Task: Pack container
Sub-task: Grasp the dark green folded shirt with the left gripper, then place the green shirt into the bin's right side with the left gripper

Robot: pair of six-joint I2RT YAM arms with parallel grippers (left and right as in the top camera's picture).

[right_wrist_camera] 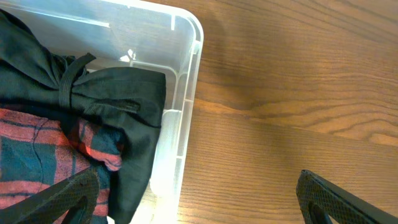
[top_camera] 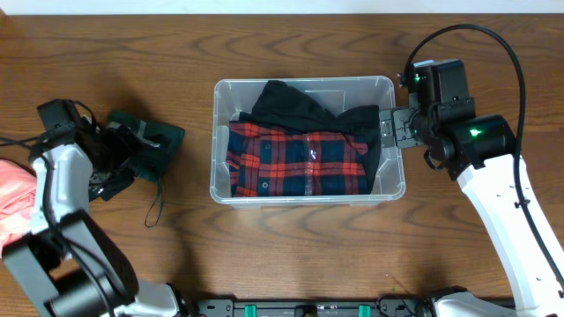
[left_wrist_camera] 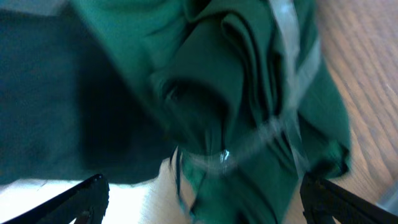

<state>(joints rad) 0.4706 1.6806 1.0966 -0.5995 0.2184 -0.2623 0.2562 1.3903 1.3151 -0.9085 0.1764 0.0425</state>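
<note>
I need to lower my left gripper, slightly toward the container, onto the dark green garment's bunched folds (top_camera: 147,148) (left_wrist_camera: 227,122) between its spread fingers, and then close it.
The clear plastic container (top_camera: 301,195) stands mid-table and holds a red-and-navy plaid shirt (top_camera: 295,160) and a black garment (top_camera: 291,104). In the right wrist view its right wall (right_wrist_camera: 186,99) is between my open fingers. My right gripper (top_camera: 394,129) is open and straddles that wall, one finger over the clothes, one over the table. A dark green garment (top_camera: 145,141) lies crumpled left of the container. My left gripper (top_camera: 113,158) is open just over it; the green cloth (left_wrist_camera: 249,93) fills the left wrist view between the spread fingers (left_wrist_camera: 199,202).
A pink cloth (top_camera: 13,202) lies at the table's left edge. A dark drawstring (top_camera: 157,201) trails from the green garment toward the front. Bare wood table (top_camera: 291,255) lies in front of the container.
</note>
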